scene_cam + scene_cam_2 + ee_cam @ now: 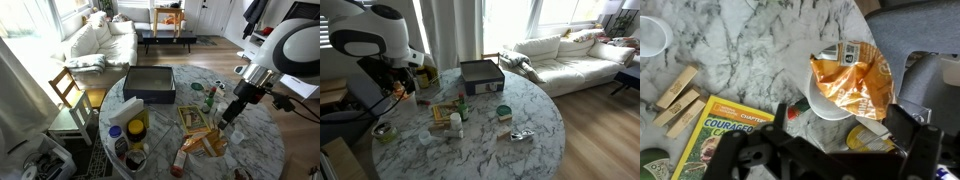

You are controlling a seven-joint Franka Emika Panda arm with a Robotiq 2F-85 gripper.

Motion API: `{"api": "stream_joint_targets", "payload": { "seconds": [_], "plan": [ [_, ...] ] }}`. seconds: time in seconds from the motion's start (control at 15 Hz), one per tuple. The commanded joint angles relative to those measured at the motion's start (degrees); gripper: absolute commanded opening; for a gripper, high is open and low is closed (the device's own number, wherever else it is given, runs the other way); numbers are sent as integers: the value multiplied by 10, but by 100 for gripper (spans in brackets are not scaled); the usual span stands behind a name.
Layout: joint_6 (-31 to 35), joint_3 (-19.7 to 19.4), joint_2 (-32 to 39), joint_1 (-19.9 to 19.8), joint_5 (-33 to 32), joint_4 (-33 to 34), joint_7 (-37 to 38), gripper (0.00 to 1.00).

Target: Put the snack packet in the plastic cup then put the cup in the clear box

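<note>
The robot's gripper will next go down onto the cup's rim, on the side that faces the yellow book.
In the wrist view the orange snack packet lies crumpled in the whitish plastic cup, sticking out over its rim. The cup stands on the marble table near its edge. My gripper is open, with one dark finger on each side of the cup and nothing held. In both exterior views the gripper hangs low over the clutter. The dark box, with its light inside, sits apart at the table's far side.
A yellow book and wooden blocks lie beside the cup. A yellow round item lies under the gripper. The table's edge and a grey seat are close by. A green bottle and a yellow-lidded jar stand on the table.
</note>
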Motion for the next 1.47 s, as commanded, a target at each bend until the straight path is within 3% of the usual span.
{"api": "stream_joint_targets", "payload": {
  "seconds": [0.0, 0.4, 0.73, 0.8, 0.93, 1.07, 1.4],
  "plan": [
    [49, -1, 26, -2, 0, -14, -26, 100],
    [100, 3, 75, 6, 30, -17, -56, 100],
    [130, 12, 102, 14, 105, -19, -123, 79],
    [140, 14, 106, 15, 127, -18, -139, 82],
    [151, 22, 112, 16, 163, -17, -168, 74],
    [158, 30, 118, 16, 191, -16, -191, 55],
    [160, 43, 122, 9, 233, -14, -239, 18]
  ]
}}
